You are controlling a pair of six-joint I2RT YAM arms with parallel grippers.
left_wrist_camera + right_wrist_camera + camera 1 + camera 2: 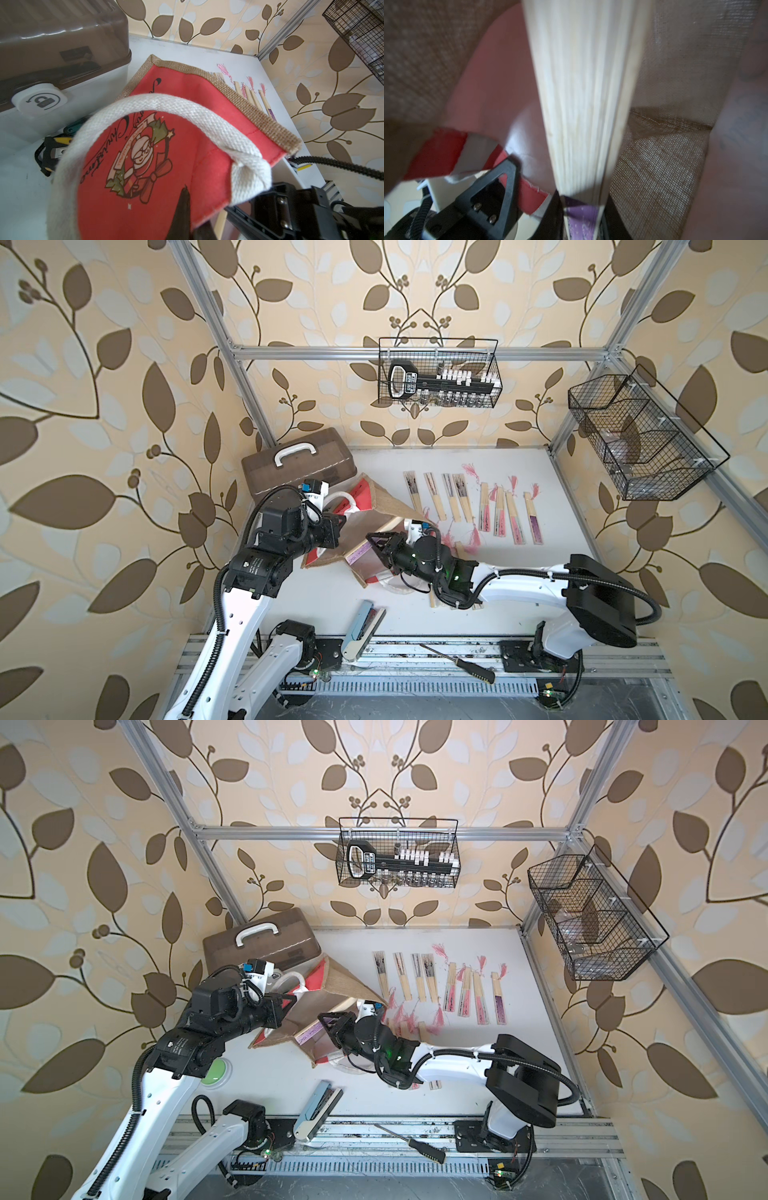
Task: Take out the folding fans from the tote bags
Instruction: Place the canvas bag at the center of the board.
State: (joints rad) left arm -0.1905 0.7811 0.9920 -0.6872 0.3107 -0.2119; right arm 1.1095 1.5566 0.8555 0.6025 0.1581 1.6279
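Note:
Next, my left gripper moves down and outward toward the brown case (pixel 316 469), setting the tote bag (pixel 384 504) upright, and releases the red panel's edge, since the bag lies tipped over.
The tote bag (pixel 384 504) (pixel 338 986) lies tipped on its side at the table's left, jute with a red printed panel (pixel 187 99) and a white handle (pixel 176 108). My left gripper (pixel 341 523) (pixel 292 1003) (pixel 194 223) is shut on the edge of the red panel beside the handle. At the bag's mouth my right gripper (pixel 371 541) (pixel 323 1021) (pixel 582 216) is shut on a folding fan (pixel 360 552) (pixel 309 1034) (pixel 583 83) with purple paper, its pale ribs reaching into the bag. Several more fans (pixel 469 502) (pixel 440 982) lie in a row on the table.
A brown case (pixel 299 466) with a white handle stands behind the bag. A light-blue stapler-like tool (pixel 361 628) and a screwdriver (pixel 461 664) lie near the front rail. Wire baskets (pixel 438 373) (pixel 640 439) hang at the back and right. More fans (pixel 434 601) lie under my right arm.

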